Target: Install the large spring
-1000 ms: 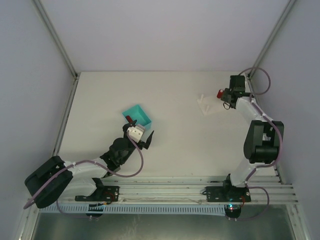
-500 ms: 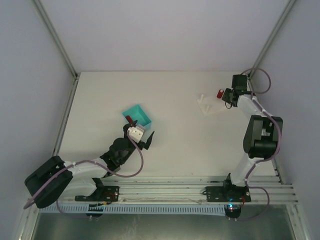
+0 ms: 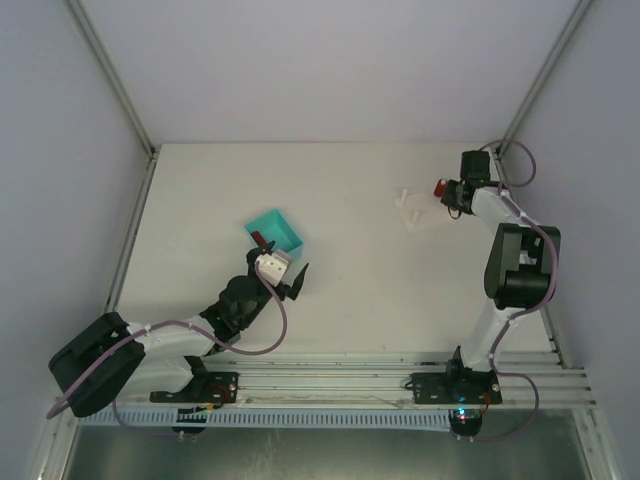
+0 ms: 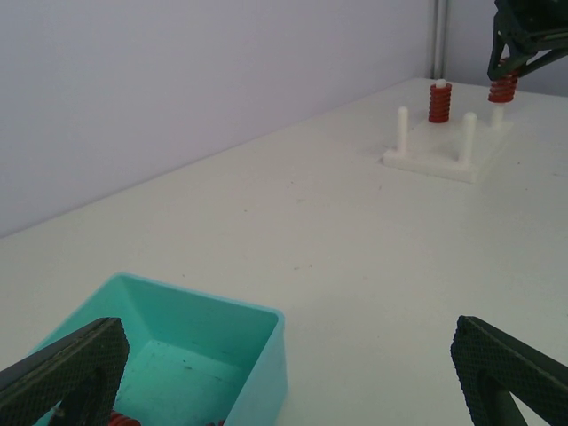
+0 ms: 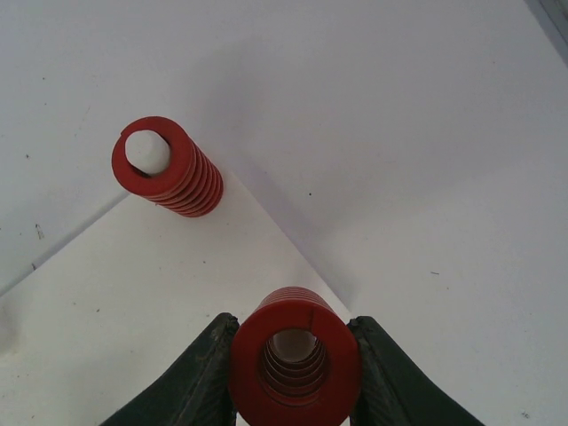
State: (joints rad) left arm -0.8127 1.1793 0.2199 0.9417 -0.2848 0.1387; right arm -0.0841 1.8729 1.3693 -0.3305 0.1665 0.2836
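My left gripper moves outward over the teal bin, tips downward and comes down to the red spring (image 4: pixel 123 419) next, since that lies outward and below.
My right gripper (image 5: pixel 295 382) is shut on a large red spring (image 5: pixel 295 355), held upright over a corner of the white peg base (image 5: pixel 133 302). A white peg tip shows through the spring's bore. A second red spring (image 5: pixel 164 169) sits on another peg. In the top view the right gripper (image 3: pixel 452 192) holds the spring (image 3: pixel 440 187) at the base's (image 3: pixel 412 208) right side. My left gripper (image 3: pixel 278 268) is open and empty beside the teal bin (image 3: pixel 275 228). In the left wrist view its fingers (image 4: pixel 62 368) flank the bin (image 4: pixel 257 373).
The teal bin holds small red springs (image 3: pixel 262 240) at its near corner. In the left wrist view the base (image 4: pixel 439 160) shows two bare pegs. White enclosure walls stand on three sides. The arms' rail runs along the near table edge.
The right arm's elbow and wrist have shifted slightly, while the held spring stays at about the same spot by the base. The left arm has not moved.
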